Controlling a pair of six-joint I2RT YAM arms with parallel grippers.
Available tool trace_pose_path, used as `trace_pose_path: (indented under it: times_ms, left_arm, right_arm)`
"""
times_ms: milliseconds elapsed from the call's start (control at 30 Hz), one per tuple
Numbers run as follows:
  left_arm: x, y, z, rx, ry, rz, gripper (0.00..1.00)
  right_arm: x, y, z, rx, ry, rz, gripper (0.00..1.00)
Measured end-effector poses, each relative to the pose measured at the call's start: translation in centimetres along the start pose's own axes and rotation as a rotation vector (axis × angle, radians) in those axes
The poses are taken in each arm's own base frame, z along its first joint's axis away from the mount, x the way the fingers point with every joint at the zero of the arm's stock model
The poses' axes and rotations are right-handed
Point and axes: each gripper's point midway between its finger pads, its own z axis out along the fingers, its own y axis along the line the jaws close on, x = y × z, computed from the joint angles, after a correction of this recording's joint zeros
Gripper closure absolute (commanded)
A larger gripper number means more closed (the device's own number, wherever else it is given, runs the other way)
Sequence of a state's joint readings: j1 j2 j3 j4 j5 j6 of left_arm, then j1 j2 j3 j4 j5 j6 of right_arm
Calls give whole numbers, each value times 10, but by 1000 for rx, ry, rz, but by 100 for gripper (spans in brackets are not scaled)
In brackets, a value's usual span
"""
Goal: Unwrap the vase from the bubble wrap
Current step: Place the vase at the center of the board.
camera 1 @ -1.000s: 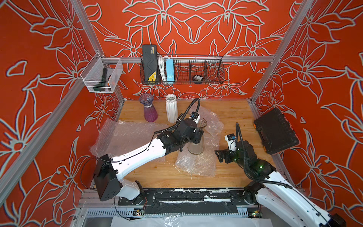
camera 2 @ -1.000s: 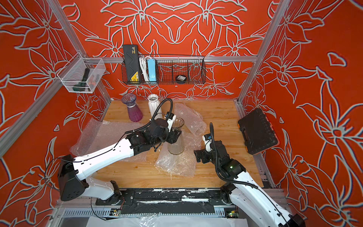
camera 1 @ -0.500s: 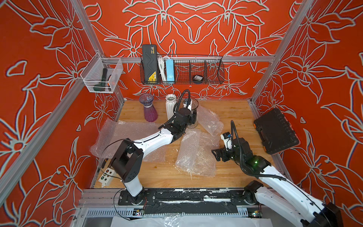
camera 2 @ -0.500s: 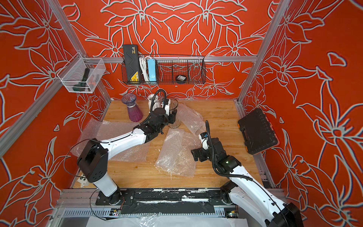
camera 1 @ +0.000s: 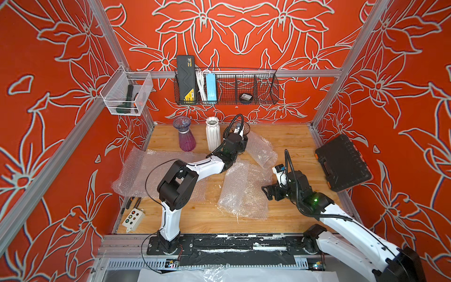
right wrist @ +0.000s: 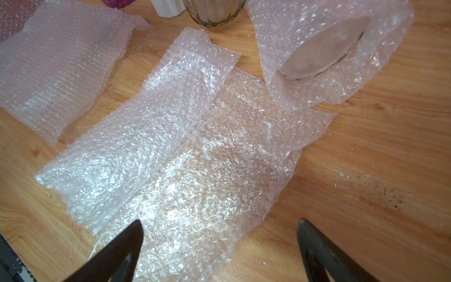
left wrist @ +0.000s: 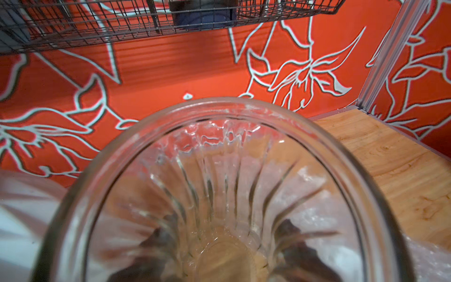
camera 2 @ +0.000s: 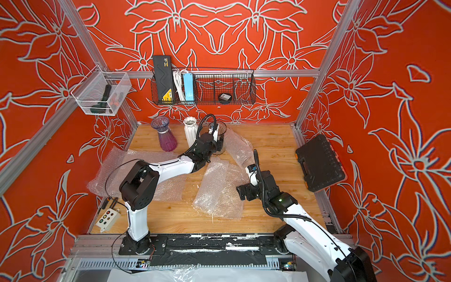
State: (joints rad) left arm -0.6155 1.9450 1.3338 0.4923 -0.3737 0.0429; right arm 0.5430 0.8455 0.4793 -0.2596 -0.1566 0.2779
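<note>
Next, the left gripper eases down and outward and releases the glass vase, its base already low. The wood (camera 2: 217, 151) (left wrist: 225, 263) beside the white vase lies just below.
My left gripper (camera 1: 240, 144) (camera 2: 217, 144) is shut on a clear ribbed glass vase (camera 1: 244, 127) (camera 2: 220, 127) at the back of the table, right beside a white vase (camera 1: 212, 136). In the left wrist view I look down into the vase (left wrist: 227, 171), with dark fingers (left wrist: 158, 240) showing through the glass on both sides. Its base (right wrist: 212, 12) sits at the wood. An empty bubble wrap sheet (camera 1: 244, 190) (right wrist: 183, 146) lies flat mid-table. My right gripper (camera 1: 268, 193) (right wrist: 218, 222) hangs open over its near edge. A bubble wrap bundle (camera 1: 261, 149) (right wrist: 324, 56) shows a glass rim inside.
A purple vase (camera 1: 186, 136) stands left of the white one. More bubble wrap (camera 1: 146, 171) lies at the left under my left arm. A black case (camera 1: 343, 163) leans at the right edge. A button box (camera 1: 133, 218) sits at the front left, and a wire basket (camera 1: 227, 85) hangs on the back wall.
My left arm carried the glass vase from over the middle sheet to the back, beside the white vase. The right gripper shifted slightly and stayed open.
</note>
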Motion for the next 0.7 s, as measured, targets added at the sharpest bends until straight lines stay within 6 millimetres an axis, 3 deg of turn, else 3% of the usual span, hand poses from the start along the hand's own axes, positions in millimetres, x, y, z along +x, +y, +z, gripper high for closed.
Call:
trace_pose_path:
  times_ms: [300,600,700]
  left_arm:
    - [4,21,6,-37,-5,-7,100]
    - [28,16,24,-34,22,22,99]
    - [28,17,26,-34,21,22,76]
  right_arm:
    - [5,-2,9,4,23,0,2]
    - [9,-3,13,8,41,-3,2]
    - [8,-3,13,7,38,-5,2]
